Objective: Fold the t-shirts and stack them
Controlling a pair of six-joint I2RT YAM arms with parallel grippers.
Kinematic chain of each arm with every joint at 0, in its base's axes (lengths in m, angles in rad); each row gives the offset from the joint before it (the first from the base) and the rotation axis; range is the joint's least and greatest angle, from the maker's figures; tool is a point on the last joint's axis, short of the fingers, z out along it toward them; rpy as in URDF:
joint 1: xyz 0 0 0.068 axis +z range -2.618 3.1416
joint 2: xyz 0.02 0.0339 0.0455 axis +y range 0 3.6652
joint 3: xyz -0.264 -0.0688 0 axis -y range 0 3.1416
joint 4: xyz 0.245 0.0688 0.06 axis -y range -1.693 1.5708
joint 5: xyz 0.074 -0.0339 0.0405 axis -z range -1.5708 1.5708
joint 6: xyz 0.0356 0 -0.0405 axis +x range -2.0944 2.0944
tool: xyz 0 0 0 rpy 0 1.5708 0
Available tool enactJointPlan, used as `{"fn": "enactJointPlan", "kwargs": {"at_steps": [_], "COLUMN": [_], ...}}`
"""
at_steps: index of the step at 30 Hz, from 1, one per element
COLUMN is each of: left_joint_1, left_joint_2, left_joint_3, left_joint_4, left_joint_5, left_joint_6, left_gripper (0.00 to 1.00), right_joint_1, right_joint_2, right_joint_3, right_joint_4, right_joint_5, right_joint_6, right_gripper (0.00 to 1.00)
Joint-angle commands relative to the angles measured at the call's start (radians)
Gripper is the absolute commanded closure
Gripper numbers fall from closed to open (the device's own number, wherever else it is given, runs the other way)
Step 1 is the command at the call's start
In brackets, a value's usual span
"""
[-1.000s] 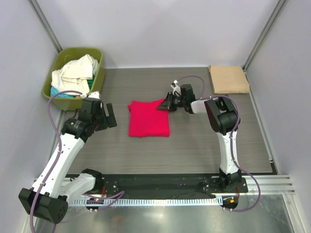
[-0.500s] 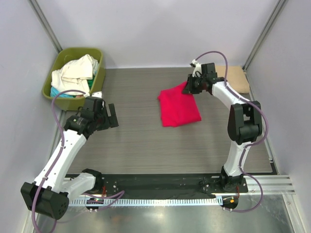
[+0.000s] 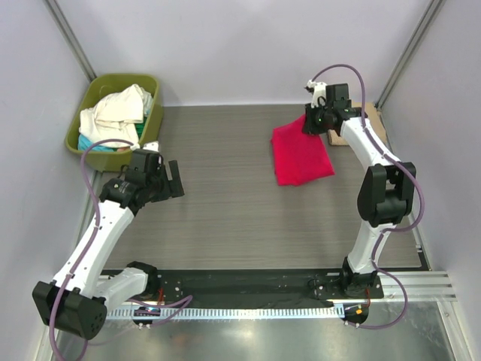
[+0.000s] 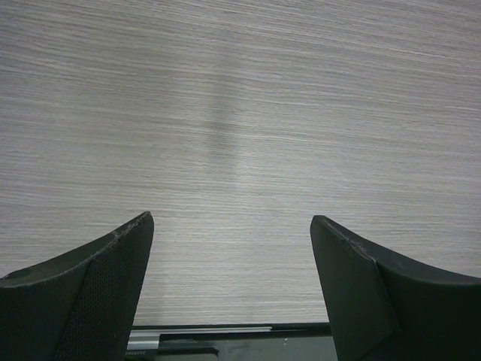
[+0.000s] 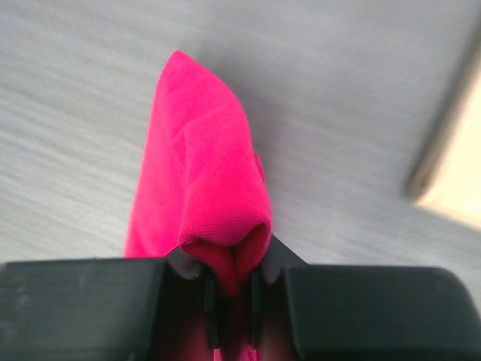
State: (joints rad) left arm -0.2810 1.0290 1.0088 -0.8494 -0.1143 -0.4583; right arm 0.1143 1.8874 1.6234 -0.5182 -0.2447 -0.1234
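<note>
The tan-beige t-shirt already lies folded to the right in the top view. So my right gripper will lift the red t-shirt outward over it, lower and release it.
My right gripper [image 3: 312, 124] is shut on the far corner of the folded crimson-red t-shirt [image 3: 301, 156] and holds it lifted at the back right of the table. In the right wrist view the red cloth [image 5: 199, 180] bunches between my closed fingers. The folded tan-beige t-shirt [image 3: 368, 120] lies at the back right corner, partly hidden by my right arm; its edge shows in the right wrist view [image 5: 451, 165]. Cream-white and teal shirts [image 3: 114, 113] lie piled in the tub. My left gripper [image 3: 167, 177] is open and empty over bare table [image 4: 233, 150].
The olive-green tub [image 3: 90, 98] stands at the back left corner. Grey walls close the left, back and right sides. A black rail [image 3: 248, 282] runs along the near edge by the arm bases.
My right gripper has carried the red t-shirt from the table's middle toward the back right, close to the tan shirt. My left arm has barely moved.
</note>
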Motion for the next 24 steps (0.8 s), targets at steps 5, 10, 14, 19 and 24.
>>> {"fn": "enactJointPlan", "kwargs": {"at_steps": [5,10,14,19,24], "left_joint_1": [0.005,0.005,0.005,0.005,0.005], "left_joint_2": [0.016,0.019,0.036,0.052,0.08], "left_joint_3": [0.007,0.004,0.004,0.007,0.008], "left_joint_4": [0.026,0.029,0.029,0.029,0.03], "left_joint_5": [0.016,0.019,0.031,0.038,0.05], "left_joint_6": [0.024,0.021,0.027,0.027,0.03], "left_gripper": [0.15,0.15,0.15,0.15,0.15], "right_joint_1": [-0.045,-0.071,-0.102,-0.145,-0.174], "right_joint_2": [-0.013,0.041,0.082,0.124,0.179], "right_joint_3": [0.196,0.3,0.368,0.454,0.546], "right_joint_4": [0.006,-0.005,-0.003,-0.006,-0.009], "right_joint_5": [0.065,0.093,0.101,0.093,0.073], "right_joint_6": [-0.113,-0.162,-0.194,-0.229,-0.24], "right_gripper": [0.99,0.99,0.99,0.99,0.99]}}
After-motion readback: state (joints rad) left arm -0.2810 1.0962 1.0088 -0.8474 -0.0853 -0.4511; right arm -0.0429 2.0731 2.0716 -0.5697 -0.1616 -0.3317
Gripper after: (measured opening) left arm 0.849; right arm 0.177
